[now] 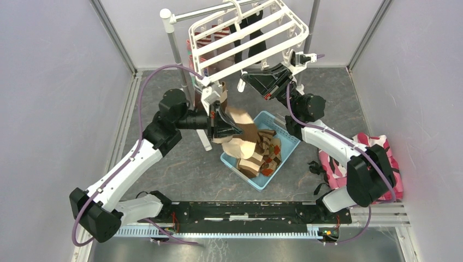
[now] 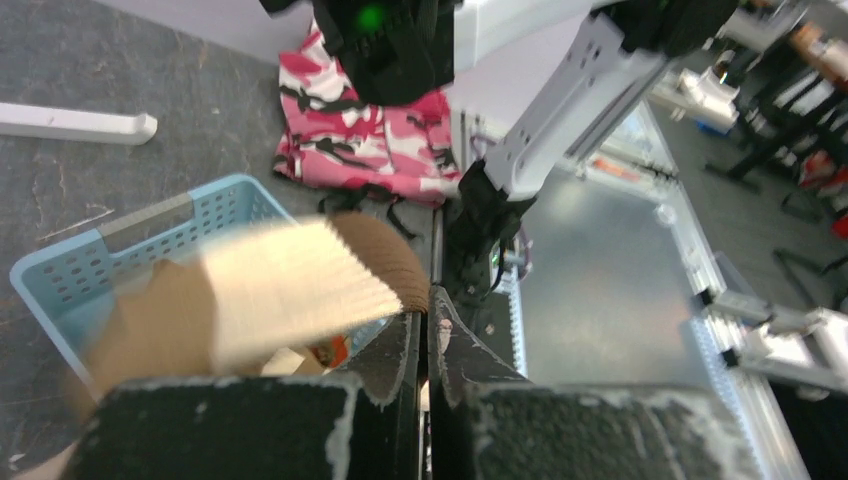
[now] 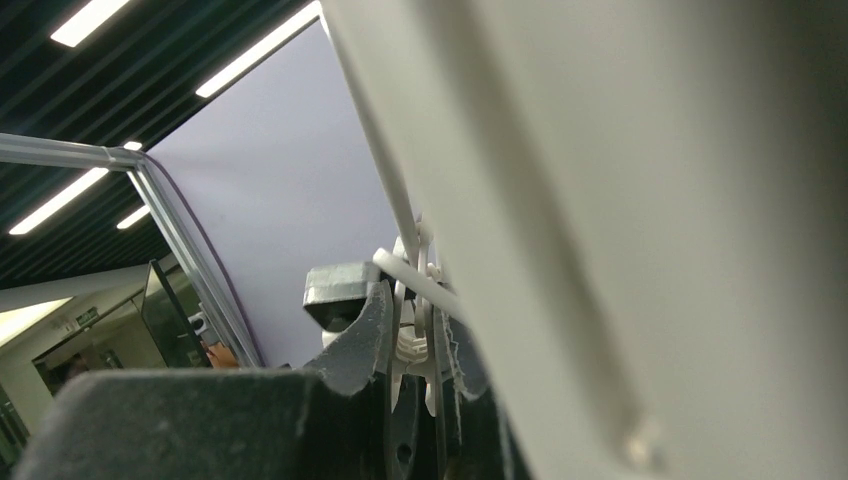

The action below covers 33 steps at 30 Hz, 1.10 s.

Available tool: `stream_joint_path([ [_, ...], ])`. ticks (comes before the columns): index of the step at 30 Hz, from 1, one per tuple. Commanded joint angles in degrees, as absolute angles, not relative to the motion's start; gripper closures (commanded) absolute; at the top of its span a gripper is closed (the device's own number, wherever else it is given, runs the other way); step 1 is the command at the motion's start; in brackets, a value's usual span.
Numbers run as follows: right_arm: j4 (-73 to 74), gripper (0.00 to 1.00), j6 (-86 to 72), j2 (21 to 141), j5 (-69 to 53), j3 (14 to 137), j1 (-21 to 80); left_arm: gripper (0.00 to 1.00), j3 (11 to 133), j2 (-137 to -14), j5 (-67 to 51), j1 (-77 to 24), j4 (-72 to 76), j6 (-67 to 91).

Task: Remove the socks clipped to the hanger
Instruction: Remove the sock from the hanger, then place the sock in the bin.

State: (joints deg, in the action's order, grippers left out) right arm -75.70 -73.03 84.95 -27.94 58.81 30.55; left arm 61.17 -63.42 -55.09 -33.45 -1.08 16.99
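Note:
The held sock still hangs partly past the basket's rim, so the left gripper will next go down and shift over the socks in the light blue basket (image 1: pixel 263 155) (image 2: pixel 308 357).
The white hanger (image 1: pixel 245 38) hangs tilted at the back, with red-white banded and black socks (image 1: pixel 218 49) clipped under it. My left gripper (image 1: pixel 230 129) is shut on a cream and brown sock (image 1: pixel 243 123) over the basket; in the left wrist view this sock (image 2: pixel 300 290) is blurred and its brown cuff meets my fingertips (image 2: pixel 427 305). My right gripper (image 1: pixel 252 81) reaches up to the hanger's near edge. In the right wrist view it (image 3: pixel 418 340) is shut on a small white clip (image 3: pixel 412 345), beside a blurred hanger bar (image 3: pixel 600 200).
A light blue basket (image 1: pixel 289 144) between the arms holds several brown and orange socks (image 1: pixel 265 155); its wall shows in the left wrist view (image 2: pixel 60 275). The grey pole stand (image 1: pixel 176 49) is at back left. A pink camouflage cloth heap (image 1: pixel 382 158) lies right.

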Motion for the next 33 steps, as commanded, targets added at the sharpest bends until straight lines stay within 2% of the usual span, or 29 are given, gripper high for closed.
stream_joint_path([
  [1,-75.6,0.92,-71.8,82.6,-30.6,60.3,30.2,0.98,61.4,-65.4,-52.4,-37.9,-11.4,-0.2],
  [7,-72.8,0.92,-69.7,81.3,-31.5,60.3,30.1,0.98,62.6,-69.9,-45.9,-42.5,-13.5,-12.0],
  [13,-71.5,0.92,-68.7,79.9,-32.1,59.5,30.1,0.98,58.5,-74.6,-35.3,-45.9,0.9,-13.9],
  [14,-70.8,0.93,-68.0,79.6,-32.1,59.2,30.1,0.94,58.8,-75.8,-34.2,-46.8,1.2,-13.9],
  [15,-69.9,0.93,-67.4,79.2,-32.0,59.1,30.2,0.79,59.7,-77.3,-33.9,-47.7,0.5,-13.9],
  [16,-69.2,0.93,-66.8,79.0,-32.0,59.1,30.1,0.57,60.4,-78.3,-33.8,-48.4,-1.4,-13.8],
  [17,-68.7,0.93,-66.4,78.8,-32.1,59.1,30.1,0.41,60.4,-78.7,-33.6,-48.9,-1.9,-13.8],
  [19,-68.1,0.92,-65.9,78.6,-32.4,59.1,30.1,0.13,58.5,-78.0,-32.8,-49.4,-1.1,-13.7],
  [20,-67.8,0.93,-65.7,78.5,-32.7,59.2,30.1,0.02,57.9,-77.3,-32.5,-49.5,-1.1,-13.7],
  [29,-66.7,0.92,-64.8,78.4,-33.6,59.1,30.1,0.00,54.8,-64.9,-40.1,-49.4,-18.4,-21.3],
  [33,-66.4,0.92,-64.7,78.3,-33.9,59.1,30.1,0.00,48.2,-52.6,-35.6,-49.3,-18.3,-21.3],
])
